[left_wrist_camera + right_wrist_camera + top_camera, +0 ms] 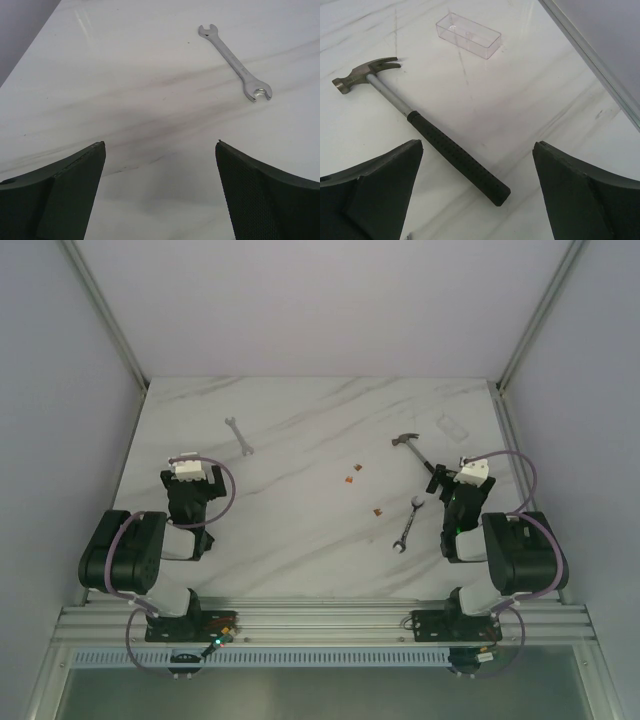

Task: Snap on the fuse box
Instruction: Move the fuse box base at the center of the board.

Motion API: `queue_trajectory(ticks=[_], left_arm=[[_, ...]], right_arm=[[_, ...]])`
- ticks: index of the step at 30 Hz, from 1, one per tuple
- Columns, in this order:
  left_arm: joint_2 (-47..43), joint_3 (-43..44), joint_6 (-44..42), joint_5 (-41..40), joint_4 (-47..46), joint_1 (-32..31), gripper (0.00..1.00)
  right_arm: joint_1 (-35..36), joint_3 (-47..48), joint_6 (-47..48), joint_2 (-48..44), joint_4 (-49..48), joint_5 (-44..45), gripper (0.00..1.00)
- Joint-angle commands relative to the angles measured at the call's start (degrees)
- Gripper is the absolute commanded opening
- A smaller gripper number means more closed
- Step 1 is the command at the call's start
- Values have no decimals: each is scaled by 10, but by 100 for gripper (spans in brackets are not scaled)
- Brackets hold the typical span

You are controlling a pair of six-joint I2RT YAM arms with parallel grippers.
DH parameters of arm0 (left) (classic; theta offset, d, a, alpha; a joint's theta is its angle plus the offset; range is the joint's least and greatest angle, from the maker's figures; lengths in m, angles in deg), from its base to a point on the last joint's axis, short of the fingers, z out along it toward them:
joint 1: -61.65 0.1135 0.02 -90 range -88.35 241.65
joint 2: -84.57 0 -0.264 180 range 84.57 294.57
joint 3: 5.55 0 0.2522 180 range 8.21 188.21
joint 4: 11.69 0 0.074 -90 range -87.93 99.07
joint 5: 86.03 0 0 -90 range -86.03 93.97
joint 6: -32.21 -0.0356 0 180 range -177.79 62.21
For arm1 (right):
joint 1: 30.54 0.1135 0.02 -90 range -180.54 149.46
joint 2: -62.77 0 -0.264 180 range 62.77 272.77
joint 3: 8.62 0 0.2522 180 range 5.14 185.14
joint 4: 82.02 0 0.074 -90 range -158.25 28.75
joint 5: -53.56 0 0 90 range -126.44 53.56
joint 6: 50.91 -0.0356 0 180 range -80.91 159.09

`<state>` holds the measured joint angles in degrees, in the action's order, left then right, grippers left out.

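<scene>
The left gripper pulls back toward my base next, turns, and comes down to the tabletop hidden beneath its arm, since only bare marble shows between its open fingers.
A black fuse box shows partly in the top view, beside the left arm. A small clear plastic rectangular piece (pixel 452 426) lies at the far right of the table, also in the right wrist view (pixel 468 35). A few loose tiny orange pieces (pixel 352 476) lie mid-table. My left gripper (pixel 190 485) is open and empty over bare marble at the left (pixel 160 145). My right gripper (pixel 455 490) is open and empty (pixel 477 142), just above the end of the hammer's black handle.
A hammer (pixel 415 448) lies near the right gripper (pixel 420 125). One wrench (pixel 238 435) lies far left, ahead of the left gripper (pixel 235 60). A second wrench (pixel 407 525) lies left of the right arm. Metal frame rails edge the marble table (pixel 300 570).
</scene>
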<state>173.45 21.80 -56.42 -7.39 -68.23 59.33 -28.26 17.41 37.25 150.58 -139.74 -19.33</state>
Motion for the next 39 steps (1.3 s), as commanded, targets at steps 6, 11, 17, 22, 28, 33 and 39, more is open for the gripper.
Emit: queue_trajectory(ticks=[6, 11, 17, 22, 28, 33, 39], left_arm=[[-4, 6, -8, 8, -15, -1, 100], [-3, 6, -9, 8, -16, -1, 100], [-62, 74, 12, -28, 172, -6, 100], [-146, 138, 113, -76, 331, -8, 100], [-219, 212, 269, -99, 593, -9, 100], [-279, 228, 356, -131, 773, -8, 100], [-326, 221, 416, -154, 939, -8, 100]], right_arm=[[-3, 7, 3, -4, -30, -2, 100], [-4, 8, 4, -5, -29, -4, 100], [-1, 27, 16, -36, 29, -20, 100], [13, 96, -15, -118, 241, -10, 100], [59, 123, -54, -190, 372, -4, 100], [109, 140, -69, -224, 444, 2, 100], [148, 134, -69, -256, 465, 20, 100]])
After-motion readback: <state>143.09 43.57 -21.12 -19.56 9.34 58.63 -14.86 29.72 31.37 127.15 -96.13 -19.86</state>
